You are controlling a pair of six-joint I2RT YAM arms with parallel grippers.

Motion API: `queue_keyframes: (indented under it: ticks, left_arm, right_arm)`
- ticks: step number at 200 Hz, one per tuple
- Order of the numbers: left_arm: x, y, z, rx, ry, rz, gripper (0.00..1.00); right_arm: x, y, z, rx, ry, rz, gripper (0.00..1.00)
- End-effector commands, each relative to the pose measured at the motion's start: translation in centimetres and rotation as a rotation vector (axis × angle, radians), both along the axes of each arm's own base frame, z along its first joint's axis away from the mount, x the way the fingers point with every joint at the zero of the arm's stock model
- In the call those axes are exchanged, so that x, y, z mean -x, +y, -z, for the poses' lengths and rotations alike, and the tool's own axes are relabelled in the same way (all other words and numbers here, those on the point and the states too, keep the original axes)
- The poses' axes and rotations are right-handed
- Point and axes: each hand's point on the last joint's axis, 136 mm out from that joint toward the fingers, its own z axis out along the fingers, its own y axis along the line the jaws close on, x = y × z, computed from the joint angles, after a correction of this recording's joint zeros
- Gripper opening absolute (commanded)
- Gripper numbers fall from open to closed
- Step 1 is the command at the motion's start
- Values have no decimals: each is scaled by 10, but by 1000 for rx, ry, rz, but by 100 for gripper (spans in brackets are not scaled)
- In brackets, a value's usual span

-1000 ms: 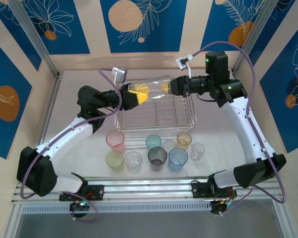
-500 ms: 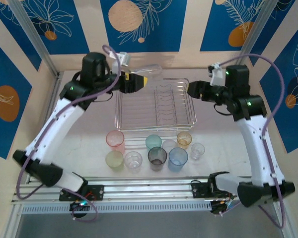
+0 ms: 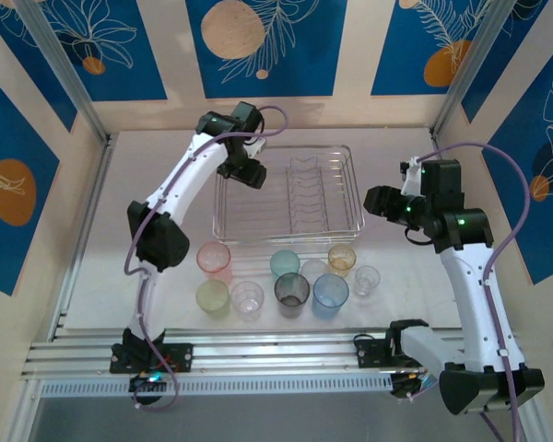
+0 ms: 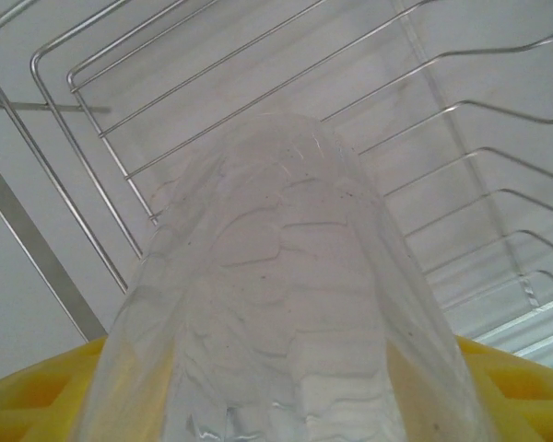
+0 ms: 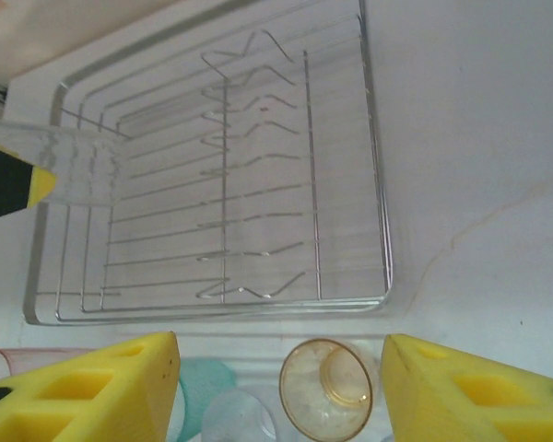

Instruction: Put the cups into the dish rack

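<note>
I will next lower my left gripper and release the clear ribbed cup (image 4: 286, 295) in the rack's nearest far corner, its wire bottom still empty.
My left gripper (image 3: 252, 175) is shut on a clear ribbed cup (image 4: 286, 295), held between its yellow pads (image 4: 525, 387) over the far left corner of the dish rack (image 3: 288, 238). In the right wrist view that cup (image 5: 74, 166) points down above the rack's wires (image 5: 378, 184). My right gripper (image 3: 373, 198) hovers beside the rack's right edge, open (image 5: 278, 378) and holding nothing. Several cups stand in front of the rack: pink (image 3: 214, 260), teal (image 3: 285, 264), amber (image 3: 342, 258), yellow-green (image 3: 212, 296), smoky (image 3: 291, 293) and blue (image 3: 331, 293).
Three more clear cups (image 3: 247, 299) (image 3: 366, 280) (image 3: 312, 270) stand among the tinted ones. Below my right fingers sit the amber cup (image 5: 327, 389) and the teal cup (image 5: 198, 387). Walls close the table at the back and both sides.
Both grippers held the clear cup above the rack. The right one let go, opened and drew back to the right. The left arm swung the cup to the rack's far left corner.
</note>
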Motion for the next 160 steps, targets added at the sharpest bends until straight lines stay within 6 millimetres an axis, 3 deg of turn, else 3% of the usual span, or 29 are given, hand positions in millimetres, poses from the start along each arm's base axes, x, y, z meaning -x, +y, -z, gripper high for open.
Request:
queue_keyframes:
  ticks: [1, 53, 125, 160]
  left_arm:
    - [-10, 15, -11, -89, -54, -2, 0]
    - [-32, 25, 23, -136, -27, -68, 0]
    - [-61, 35, 38, -53, -37, -143, 0]
    - [-69, 31, 45, -24, -39, -137, 0]
  right_arm:
    - [7, -3, 11, 5, 29, 10, 60]
    - [9, 1, 25, -21, 66, 4, 62]
    - [9, 6, 30, -45, 82, -6, 62]
    - [10, 9, 33, -41, 92, -14, 62]
